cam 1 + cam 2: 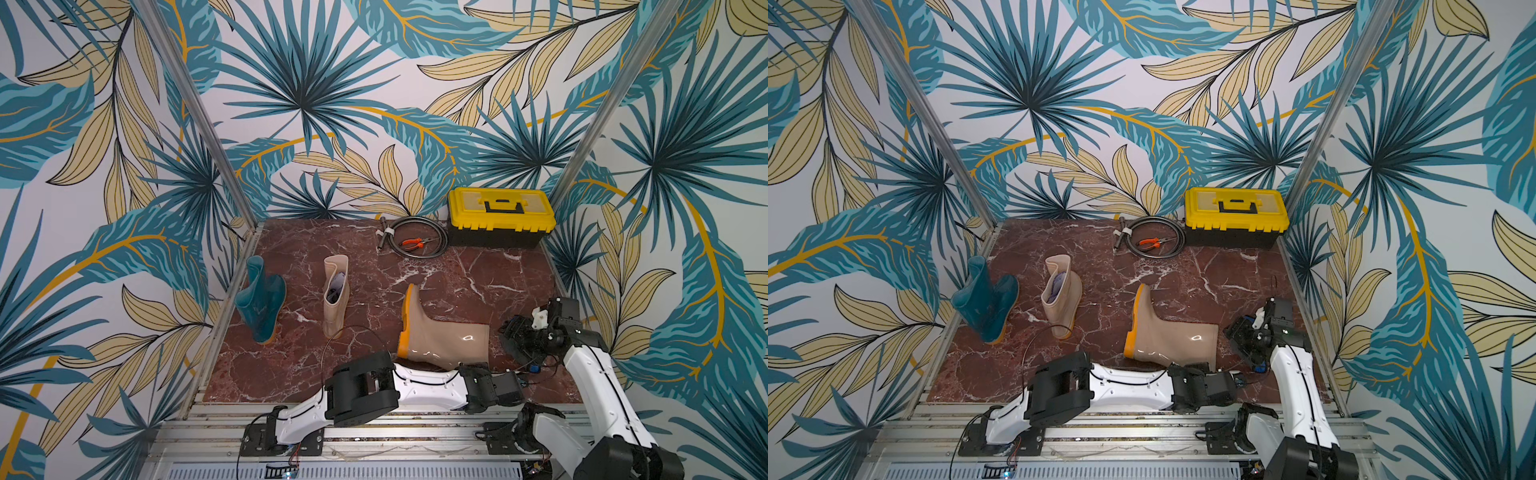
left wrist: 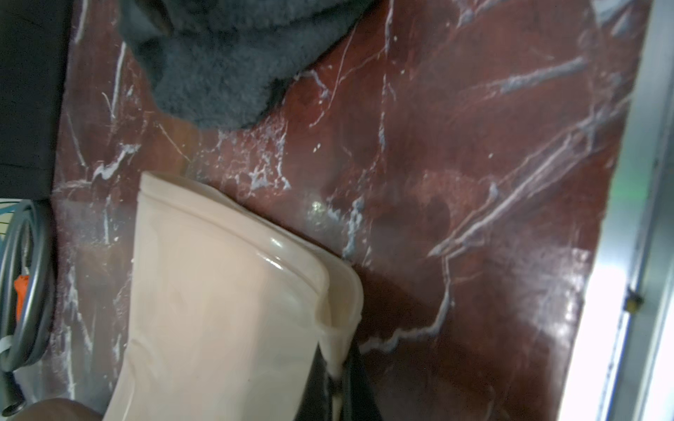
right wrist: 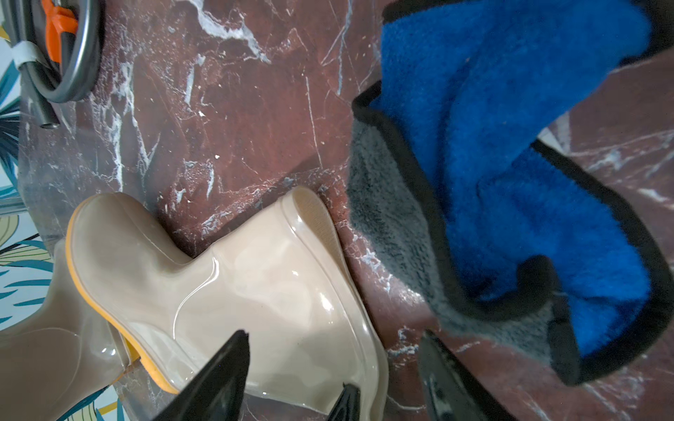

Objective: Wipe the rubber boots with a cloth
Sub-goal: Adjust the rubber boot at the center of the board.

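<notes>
The left gripper lifts the lying boot outward by its rim next, stands it on bare floor (image 1: 373, 310) beside the upright beige boot and lets go.
Three rubber boots stand or lie on the red marble floor. The teal boot (image 1: 259, 299) and a beige boot (image 1: 336, 295) stand upright at the left. A beige-tan boot (image 1: 440, 336) (image 3: 255, 277) lies on its side, orange sole to the left. My left gripper (image 2: 341, 375) (image 1: 467, 368) is shut on the rim (image 2: 339, 291) of this lying boot's opening. My right gripper (image 3: 333, 333) (image 1: 515, 338) hangs open just past that opening, one finger over the shaft and the other over bare floor. The cloth (image 3: 510, 182) (image 2: 219, 65), blue and grey with black edging, lies crumpled on the floor beside the opening.
A yellow toolbox (image 1: 500, 216) sits at the back right, with a coiled grey cable (image 1: 436, 235) and orange pliers (image 1: 411, 243) to its left. Aluminium rails (image 1: 374, 424) edge the floor in front, and patterned walls close the other sides.
</notes>
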